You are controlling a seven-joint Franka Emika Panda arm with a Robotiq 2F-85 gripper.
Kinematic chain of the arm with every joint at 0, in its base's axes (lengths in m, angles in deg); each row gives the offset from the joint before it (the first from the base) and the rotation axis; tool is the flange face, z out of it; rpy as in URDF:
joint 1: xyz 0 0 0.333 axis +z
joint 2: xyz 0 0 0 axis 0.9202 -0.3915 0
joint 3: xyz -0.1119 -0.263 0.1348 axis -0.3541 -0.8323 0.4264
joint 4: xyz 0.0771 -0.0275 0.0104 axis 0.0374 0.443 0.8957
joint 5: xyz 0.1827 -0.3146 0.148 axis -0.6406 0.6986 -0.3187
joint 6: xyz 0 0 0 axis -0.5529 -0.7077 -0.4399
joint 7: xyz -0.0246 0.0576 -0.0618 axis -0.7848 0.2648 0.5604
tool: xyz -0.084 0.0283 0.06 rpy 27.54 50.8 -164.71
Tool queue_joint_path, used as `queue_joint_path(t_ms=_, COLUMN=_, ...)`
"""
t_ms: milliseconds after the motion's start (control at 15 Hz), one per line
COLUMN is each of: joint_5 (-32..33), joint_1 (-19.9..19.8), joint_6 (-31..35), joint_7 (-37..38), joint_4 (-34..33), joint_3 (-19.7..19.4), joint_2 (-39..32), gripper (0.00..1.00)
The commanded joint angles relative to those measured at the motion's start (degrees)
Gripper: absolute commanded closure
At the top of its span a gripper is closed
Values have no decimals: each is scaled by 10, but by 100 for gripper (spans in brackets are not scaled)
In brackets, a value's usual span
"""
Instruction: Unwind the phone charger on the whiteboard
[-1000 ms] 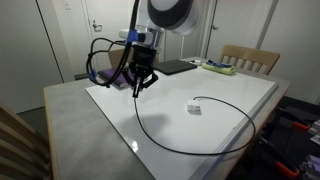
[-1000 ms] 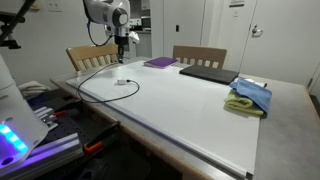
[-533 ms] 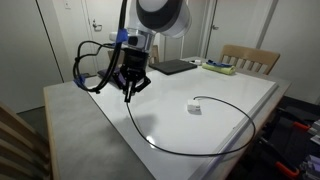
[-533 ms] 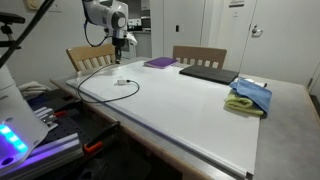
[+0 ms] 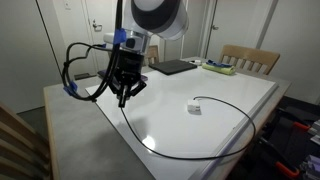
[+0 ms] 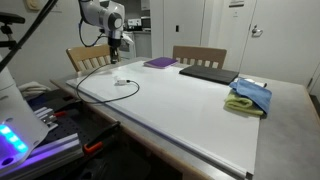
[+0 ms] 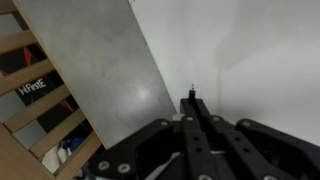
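The cable point(image 5: 160, 150) is still bent in a wide loop, so my gripper will go past the edge of the whiteboard next, away from the plug block point(image 5: 195, 108).
The phone charger's thin black cable point(image 5: 160, 150) sweeps in a wide loop over the whiteboard point(image 5: 230, 88) to its small white-grey plug block point(image 5: 195, 108). In an exterior view the plug block point(image 6: 121, 82) lies toward the whiteboard's point(image 6: 190, 105) middle. My gripper point(image 5: 123, 98) is shut on the cable's free end, held just above the board near its edge; it also shows in an exterior view point(image 6: 115, 58). In the wrist view the shut fingers point(image 7: 190, 102) pinch the cable tip point(image 7: 190, 90) above the whiteboard point(image 7: 250, 50).
A purple book point(image 6: 160, 62), a dark flat laptop point(image 6: 205, 72) and blue and green cloths point(image 6: 250, 95) lie at the far side. Wooden chairs point(image 5: 250, 58) point(image 6: 85, 57) stand around. Grey tabletop point(image 7: 100, 70) borders the board, with a chair point(image 7: 30, 95) beyond.
My gripper has moved sideways toward the board's edge with the cable end in it, drawing that stretch of cable out longer. The plug block has stayed put.
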Motion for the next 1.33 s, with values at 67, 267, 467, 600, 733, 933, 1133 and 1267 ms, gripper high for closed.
queue_joint_path(t_ms=67, joint_5=-6, joint_1=9, joint_6=-3, joint_7=-121, joint_4=-57, joint_3=41, joint_2=-64, gripper=98)
queue_joint_path(t_ms=267, joint_5=-1, joint_1=19, joint_6=-24, joint_7=-195, joint_4=-103, joint_3=66, joint_2=-109, gripper=98)
queue_joint_path(t_ms=467, joint_5=130, joint_1=-11, joint_6=-56, joint_7=-159, joint_4=-154, joint_3=129, joint_2=-173, gripper=69)
queue_joint_path(t_ms=600, joint_5=163, joint_1=-17, joint_6=-72, joint_7=-156, joint_4=-172, joint_3=143, joint_2=-189, gripper=62)
queue_joint_path(t_ms=733, joint_5=120, joint_1=1, joint_6=-73, joint_7=-183, joint_4=-172, joint_3=106, joint_2=-159, gripper=47)
queue_joint_path(t_ms=933, joint_5=146, joint_1=-32, joint_6=-69, joint_7=-152, joint_4=-149, joint_3=112, joint_2=-135, gripper=25)
queue_joint_path(t_ms=1133, joint_5=114, joint_1=-46, joint_6=-70, joint_7=-153, joint_4=-120, joint_3=93, joint_2=-86, gripper=4)
queue_joint_path(t_ms=1267, joint_5=76, joint_1=-46, joint_6=-84, joint_7=-137, joint_4=-99, joint_3=72, joint_2=-45, gripper=0)
